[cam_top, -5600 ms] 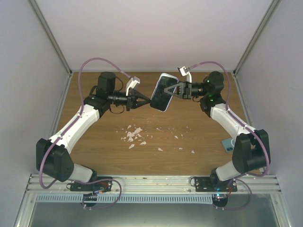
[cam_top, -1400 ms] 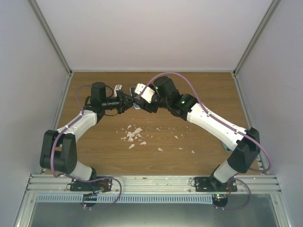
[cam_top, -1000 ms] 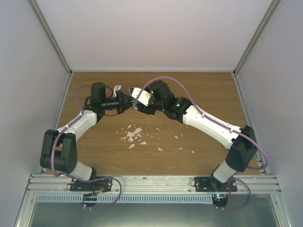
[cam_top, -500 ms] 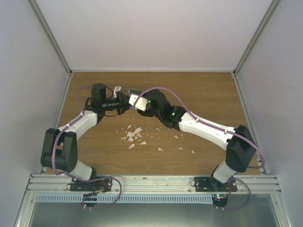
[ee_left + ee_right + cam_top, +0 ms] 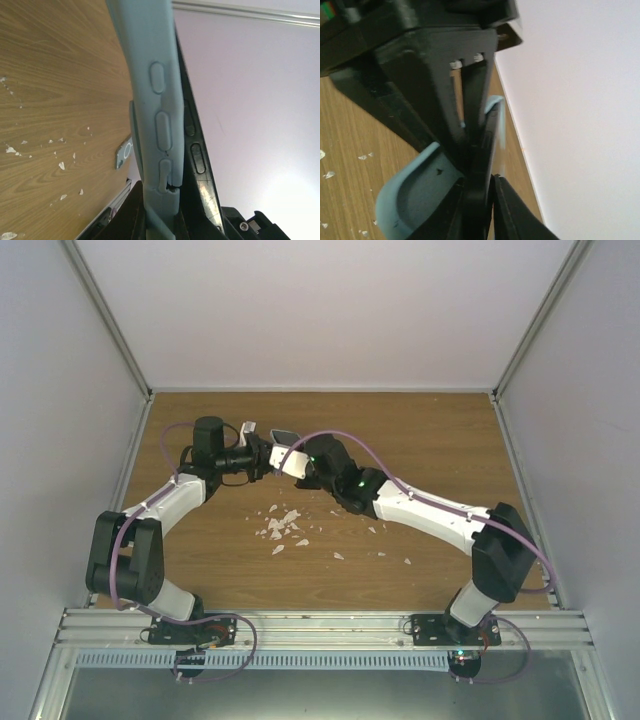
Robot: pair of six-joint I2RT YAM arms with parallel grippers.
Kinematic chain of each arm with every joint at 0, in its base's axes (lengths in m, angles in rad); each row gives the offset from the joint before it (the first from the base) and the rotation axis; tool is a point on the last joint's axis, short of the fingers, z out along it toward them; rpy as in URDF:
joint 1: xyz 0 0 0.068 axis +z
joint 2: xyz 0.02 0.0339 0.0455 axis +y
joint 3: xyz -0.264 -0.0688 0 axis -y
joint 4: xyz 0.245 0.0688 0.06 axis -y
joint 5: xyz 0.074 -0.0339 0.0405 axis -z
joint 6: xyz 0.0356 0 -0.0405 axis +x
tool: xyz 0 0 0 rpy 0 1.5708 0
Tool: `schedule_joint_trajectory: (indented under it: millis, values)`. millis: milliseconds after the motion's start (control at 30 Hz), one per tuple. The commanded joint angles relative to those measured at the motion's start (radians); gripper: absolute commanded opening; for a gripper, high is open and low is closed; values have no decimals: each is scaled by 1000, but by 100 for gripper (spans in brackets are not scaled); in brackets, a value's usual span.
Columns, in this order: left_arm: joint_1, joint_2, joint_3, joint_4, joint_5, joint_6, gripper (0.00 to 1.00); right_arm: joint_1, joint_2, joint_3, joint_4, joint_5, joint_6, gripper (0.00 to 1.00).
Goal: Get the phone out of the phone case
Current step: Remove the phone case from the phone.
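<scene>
The robot's right gripper holds the phone's edge, so the left gripper needs to move down next, tilt the case flat onto the wood outward of the crumbs, and let go of it.
In the left wrist view, the light blue phone case stands on edge. The black phone sits against its right side, with a dark gap between them low down. My left gripper is shut on the case's lower end. In the right wrist view, my right gripper is shut on the phone's black edge. The case's bare blue inside bulges out to the left of it. In the top view the two grippers, left and right, meet at the table's back left. The phone and case are mostly hidden between them.
White crumbs lie scattered on the wooden table in front of the grippers. A second flat blue item lies on the table near the right wall. White walls enclose the table on three sides.
The right gripper has carried the phone a little to the left. In the last second the right arm has stretched further left and lower, while the left arm has barely moved.
</scene>
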Motion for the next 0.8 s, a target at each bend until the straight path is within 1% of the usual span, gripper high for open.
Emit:
schedule_joint_trajectory:
  millis: [0,67,200,467,767]
  values:
    - [-12,-42,20,43,80,73,0,-21,33,11,-2,48,20,10]
    - [-13,-47,19,18,68,93,0,-22,33,20,-10,42,31,5]
    - [-12,-58,1,-12,38,119,0,-29,37,48,-40,27,50,1]
    - [-11,-28,25,-109,-36,210,0,-40,20,126,-115,-33,107,0]
    - [-10,-10,35,-159,-93,282,0,-46,2,170,-155,-63,141,0]
